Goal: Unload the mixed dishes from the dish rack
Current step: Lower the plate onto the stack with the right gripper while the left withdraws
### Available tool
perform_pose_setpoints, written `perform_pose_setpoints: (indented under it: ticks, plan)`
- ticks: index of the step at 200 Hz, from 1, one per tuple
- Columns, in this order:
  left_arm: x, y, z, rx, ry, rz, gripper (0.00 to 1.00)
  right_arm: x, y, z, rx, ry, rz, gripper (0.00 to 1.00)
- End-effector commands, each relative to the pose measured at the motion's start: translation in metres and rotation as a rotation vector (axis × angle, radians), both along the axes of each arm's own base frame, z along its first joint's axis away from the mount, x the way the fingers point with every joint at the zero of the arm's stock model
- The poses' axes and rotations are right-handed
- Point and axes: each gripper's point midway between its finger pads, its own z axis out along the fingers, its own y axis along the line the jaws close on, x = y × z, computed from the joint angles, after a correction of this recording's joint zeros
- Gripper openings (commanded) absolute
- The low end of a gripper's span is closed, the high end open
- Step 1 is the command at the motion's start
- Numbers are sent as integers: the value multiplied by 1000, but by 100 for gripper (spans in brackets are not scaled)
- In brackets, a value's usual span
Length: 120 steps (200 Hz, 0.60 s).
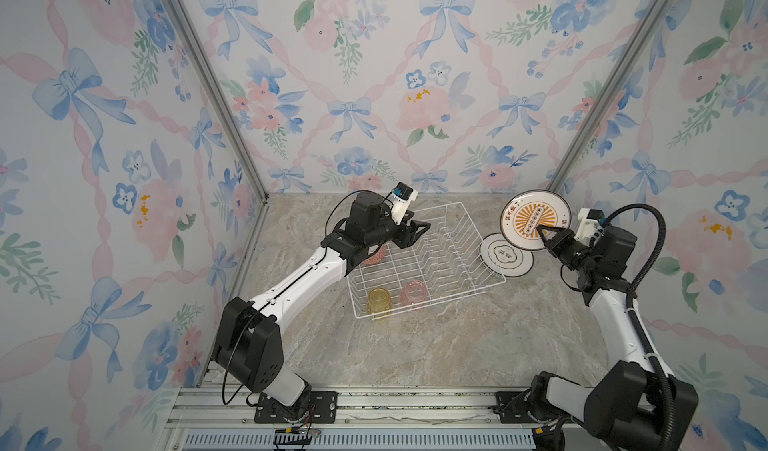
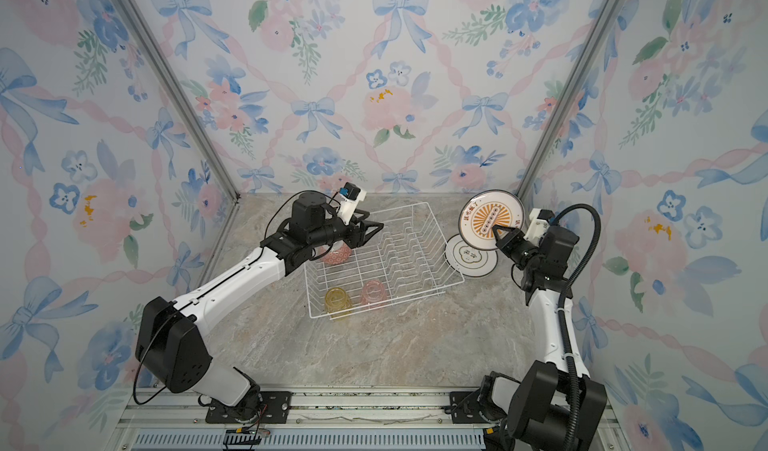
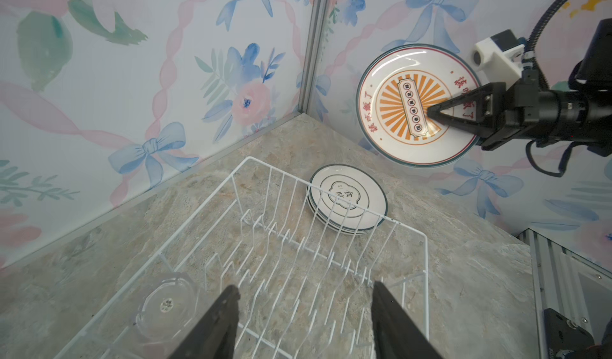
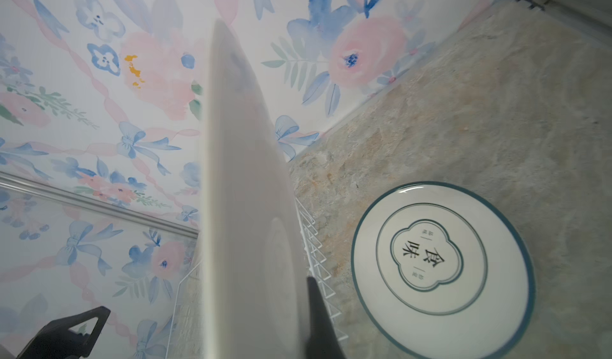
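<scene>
My right gripper should lower, tip the held plate flatter and release its rim on the uncovered stack of white plates below.
The white wire dish rack (image 1: 457,280) (image 2: 415,284) (image 3: 410,238) sits mid-table. My right gripper (image 1: 542,233) (image 2: 498,232) (image 4: 294,288) is shut on the rim of a white plate with an orange sunburst (image 1: 534,219) (image 2: 490,217) (image 3: 417,105) (image 4: 245,182). It holds the plate upright in the air to the right of the rack. My left gripper (image 1: 419,230) (image 2: 372,229) (image 3: 304,288) hangs open and empty over the rack's far-left part. In the rack are a yellow tumbler (image 1: 379,301), a pink tumbler (image 1: 413,293), a clear tumbler (image 3: 165,304) and a pink-red bowl (image 2: 336,255), partly hidden by my left arm.
A stack of white plates with a dark green emblem (image 1: 505,259) (image 2: 471,257) (image 3: 347,198) (image 4: 440,268) lies flat on the marble table, just right of the rack and below the held plate. Floral walls close in at the back and both sides.
</scene>
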Motion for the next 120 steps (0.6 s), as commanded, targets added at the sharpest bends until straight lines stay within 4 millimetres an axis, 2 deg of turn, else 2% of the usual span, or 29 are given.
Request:
perform_pose_setpoints:
  ticks: [1,41,69,120]
  plan:
    - [-2,21,3,39,-38,75,59,-3,-12,-14,22,35,-49,0]
    - [0,45,-27,150,0,184,59,3,-19,-43,47,99,-64,0]
    - [-2,53,-45,197,30,222,59,9,-24,-69,72,148,-83,0]
    - [-6,58,-51,214,40,236,59,25,-27,-108,150,198,-79,0]
